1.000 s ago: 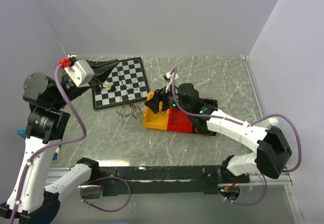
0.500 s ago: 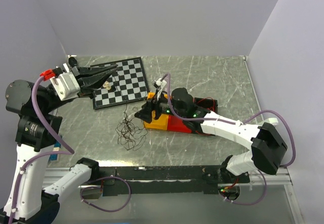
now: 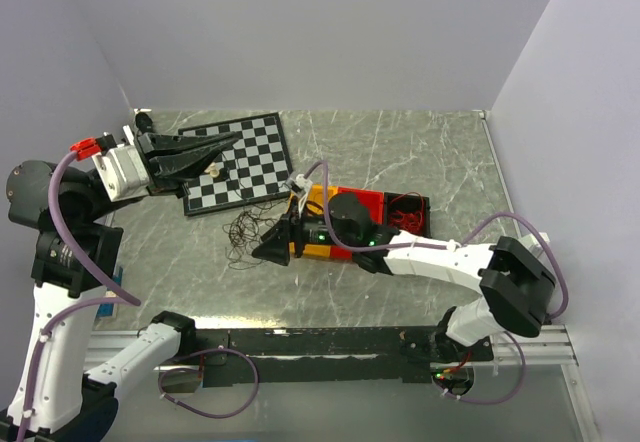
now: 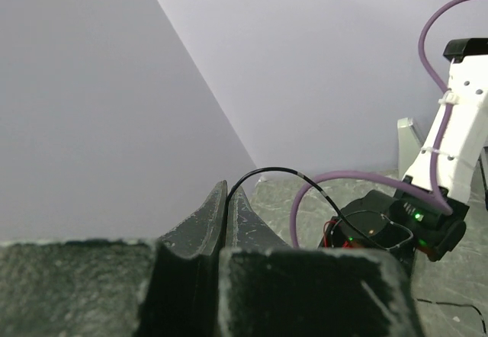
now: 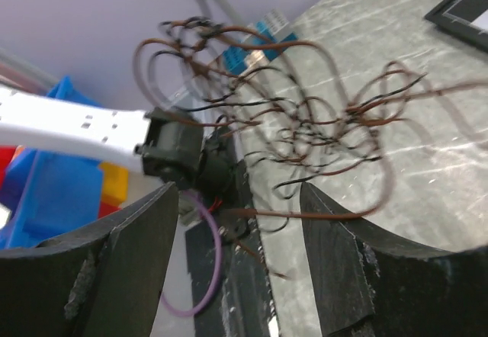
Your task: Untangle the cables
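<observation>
A reddish-brown cable [image 5: 259, 213] already runs across the gap between my open fingers. The right gripper shifts slightly outward at the tangle's edge next and closes there.
The cables [image 3: 247, 238] hang in a loose curly tangle of dark and reddish wires above the table, just in front of the chessboard. My left gripper [image 3: 232, 140] hovers over the chessboard, shut on one thin black cable [image 4: 284, 171] that arcs out from between its tips [image 4: 227, 190]. My right gripper [image 3: 262, 250] is low at the tangle's right edge. In the right wrist view it [image 5: 240, 203] stands open, and the cables [image 5: 305, 116] spread just beyond its fingers. One brown strand runs across the gap between them.
A chessboard [image 3: 250, 162] with a pale chess piece [image 3: 213, 169] on it lies at the back left. Yellow [image 3: 318, 202] and red [image 3: 358, 202] bins and a black tray [image 3: 425, 202] with red wires sit behind the right arm. Walls close in on three sides.
My right gripper has swung from above the yellow bin down and left to the tangle. My left gripper has pulled back left and stays shut. The tangle has shifted toward the front.
</observation>
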Available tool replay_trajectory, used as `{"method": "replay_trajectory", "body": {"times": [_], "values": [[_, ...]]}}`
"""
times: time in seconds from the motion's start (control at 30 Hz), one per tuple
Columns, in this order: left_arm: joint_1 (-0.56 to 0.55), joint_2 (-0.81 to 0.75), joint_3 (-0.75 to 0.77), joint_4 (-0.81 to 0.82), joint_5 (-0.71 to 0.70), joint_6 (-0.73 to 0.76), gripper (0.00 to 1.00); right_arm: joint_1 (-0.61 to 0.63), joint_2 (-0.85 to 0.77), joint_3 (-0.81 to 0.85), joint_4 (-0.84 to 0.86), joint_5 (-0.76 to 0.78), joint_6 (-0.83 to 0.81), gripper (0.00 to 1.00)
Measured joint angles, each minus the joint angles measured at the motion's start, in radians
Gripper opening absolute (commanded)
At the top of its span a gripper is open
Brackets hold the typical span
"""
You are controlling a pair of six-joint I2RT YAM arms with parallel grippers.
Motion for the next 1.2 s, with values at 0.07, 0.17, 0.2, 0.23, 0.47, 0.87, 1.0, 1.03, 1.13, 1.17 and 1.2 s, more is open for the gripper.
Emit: {"method": "replay_trajectory", "body": {"times": [0.07, 0.17, 0.2, 0.23, 0.47, 0.87, 1.0, 1.03, 1.13, 1.17, 1.2], "values": [[0.000, 0.002, 0.000, 0.006, 0.003, -0.011, 0.01, 0.000, 0.022, 0.022, 0.001, 0.017, 0.000, 0.71], [0.000, 0.003, 0.000, 0.010, 0.005, -0.027, 0.01, 0.000, 0.030, 0.035, -0.009, 0.074, -0.005, 0.72], [0.000, 0.003, 0.000, 0.010, 0.006, -0.030, 0.01, 0.000, 0.028, 0.039, -0.017, 0.100, -0.010, 0.73], [0.000, 0.003, 0.000, 0.012, 0.008, -0.034, 0.01, 0.000, 0.025, 0.042, -0.027, 0.130, -0.016, 0.73], [0.000, 0.001, -0.007, 0.054, 0.011, -0.070, 0.01, 0.002, -0.011, 0.043, -0.058, 0.259, -0.042, 0.65], [0.000, 0.002, 0.000, 0.086, 0.003, -0.095, 0.01, 0.048, 0.046, 0.101, -0.108, 0.263, -0.029, 0.27], [0.000, 0.006, 0.026, 0.098, -0.006, -0.096, 0.01, 0.064, 0.043, 0.042, -0.109, 0.290, -0.021, 0.00], [0.000, 0.006, 0.033, 0.102, -0.008, -0.096, 0.01, 0.068, 0.039, 0.012, -0.111, 0.303, -0.015, 0.00], [0.000, 0.009, 0.056, 0.122, -0.010, -0.098, 0.01, 0.079, 0.019, -0.089, -0.132, 0.342, 0.005, 0.00], [0.000, 0.009, 0.063, 0.129, -0.011, -0.100, 0.01, 0.082, 0.006, -0.124, -0.142, 0.356, 0.010, 0.00], [0.000, 0.010, 0.069, 0.134, -0.014, -0.100, 0.01, 0.085, -0.006, -0.149, -0.154, 0.367, 0.016, 0.00]]}}
